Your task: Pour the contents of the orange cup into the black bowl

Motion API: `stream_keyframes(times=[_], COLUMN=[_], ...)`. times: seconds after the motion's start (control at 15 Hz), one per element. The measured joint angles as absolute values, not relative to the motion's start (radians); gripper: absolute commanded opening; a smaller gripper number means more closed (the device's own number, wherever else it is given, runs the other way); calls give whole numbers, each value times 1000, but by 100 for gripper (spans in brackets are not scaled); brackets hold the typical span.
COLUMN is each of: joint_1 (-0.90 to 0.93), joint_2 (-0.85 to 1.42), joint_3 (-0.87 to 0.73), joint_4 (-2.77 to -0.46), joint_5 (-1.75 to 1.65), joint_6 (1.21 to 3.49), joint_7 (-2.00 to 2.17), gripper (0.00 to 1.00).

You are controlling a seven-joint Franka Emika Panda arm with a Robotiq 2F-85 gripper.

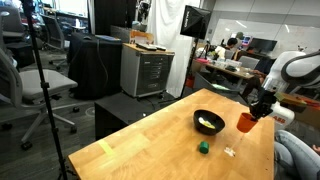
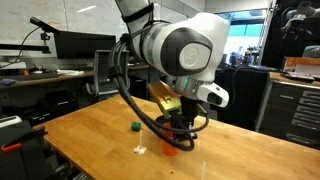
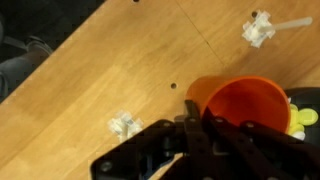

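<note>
Next, my gripper lowers the orange cup onto the wood beside the bowl, since the contents lie in the black bowl [image 1: 208,122].
My gripper [image 3: 203,122] is shut on the rim of the orange cup [image 3: 250,112], one finger inside the wall and one outside. In the wrist view the cup's inside looks bare orange. In an exterior view the orange cup [image 1: 245,121] hangs from the gripper [image 1: 256,110] just beside the black bowl [image 1: 208,122], low over the table. A little heap of pale yellowish contents [image 1: 209,123] lies in the bowl. At the right edge of the wrist view shows a slice of the black bowl [image 3: 310,100] with the yellowish contents [image 3: 298,117]. In an exterior view the arm hides the bowl, and the orange cup [image 2: 170,150] shows under it.
A small green block [image 1: 203,148] lies on the wooden table [image 1: 150,150] in front of the bowl, also seen as the green block [image 2: 135,127]. White scraps [image 3: 125,125] and a white piece [image 3: 260,30] lie on the wood. Desks, chairs and cabinets stand behind.
</note>
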State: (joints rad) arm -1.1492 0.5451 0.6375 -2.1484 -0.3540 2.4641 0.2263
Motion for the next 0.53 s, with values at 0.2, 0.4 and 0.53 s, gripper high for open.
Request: stream_keyframes(times=[0.2,0.4,0.53], joint_1=[-942,-717,-593], joint_2=[515,530,563], joint_3=[424,192,71], joint_4=[-2061,-1983,-1947], joint_5=[-224,-215,-210], joint_6=[2308,2230,2226], joint_7=[96,92,93], gripper=[1,1,1])
